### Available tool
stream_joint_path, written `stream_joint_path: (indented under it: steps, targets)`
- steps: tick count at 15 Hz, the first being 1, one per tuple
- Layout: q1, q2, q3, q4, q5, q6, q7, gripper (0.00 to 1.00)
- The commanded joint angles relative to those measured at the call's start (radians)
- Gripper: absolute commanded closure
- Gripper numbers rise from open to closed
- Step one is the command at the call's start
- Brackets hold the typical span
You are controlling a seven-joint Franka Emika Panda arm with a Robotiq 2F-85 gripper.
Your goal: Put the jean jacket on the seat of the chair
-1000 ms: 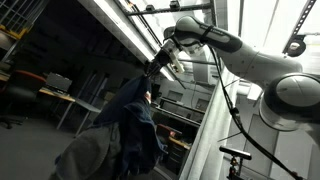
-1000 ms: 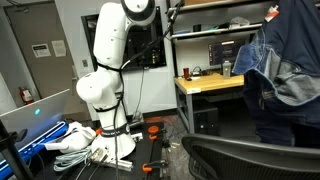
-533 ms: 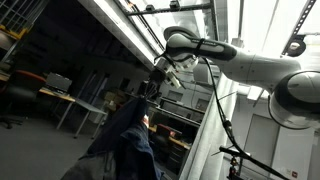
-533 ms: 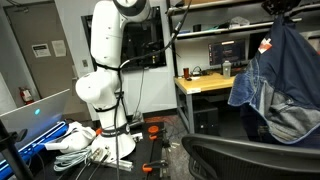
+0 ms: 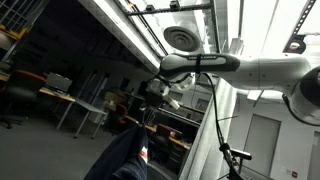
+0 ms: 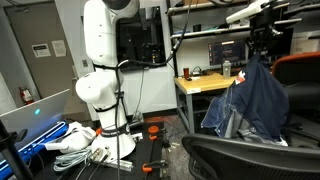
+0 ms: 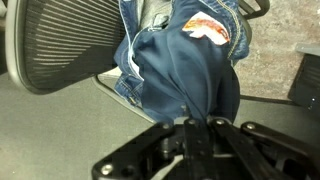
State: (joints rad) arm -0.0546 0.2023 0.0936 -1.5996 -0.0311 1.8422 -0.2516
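The jacket (image 7: 185, 65) hangs partly past the seat's edge. The gripper moves down and shifts over the mesh seat (image 7: 84, 40) next, then lets go of the cloth.
The jean jacket (image 6: 252, 105) is dark blue denim and hangs bunched from my gripper (image 6: 262, 52). Its lower folds rest on or just above the black mesh seat of the chair (image 6: 215, 156). In the wrist view the jacket (image 7: 185, 65) hangs below my jaws (image 7: 199, 122), which are shut on a pinch of its cloth, with the mesh chair (image 7: 65, 45) beneath and to the left. In an exterior view my gripper (image 5: 152, 93) holds the jacket (image 5: 125, 158) low in the frame.
A wooden desk (image 6: 205, 84) with monitors and small items stands behind the chair. The robot's white base (image 6: 100, 95) stands on a black table among cables (image 6: 75, 140). A metal shelf frame (image 6: 175, 60) rises beside the desk.
My arm has stretched out and lowered, carrying the jacket down from high in the air toward the chair seat. The jacket now hangs lower and more bunched.
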Motion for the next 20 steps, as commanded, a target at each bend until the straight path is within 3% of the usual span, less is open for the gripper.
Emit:
stream_joint_path:
  steps: [1, 5, 6, 8, 16, 20]
  targets:
    - [0.017, -0.099, -0.025, -0.217, 0.016, 0.113, -0.001, 0.98]
    - [0.031, -0.105, -0.026, -0.352, -0.005, 0.221, 0.014, 0.98]
    - [0.036, -0.107, -0.027, -0.38, -0.017, 0.254, 0.025, 0.69]
    - [0.042, -0.115, -0.027, -0.42, -0.034, 0.292, 0.028, 0.63]
    - [0.042, -0.181, -0.038, -0.527, -0.068, 0.349, 0.032, 0.02]
    - [0.041, -0.221, -0.045, -0.579, -0.074, 0.384, 0.034, 0.0]
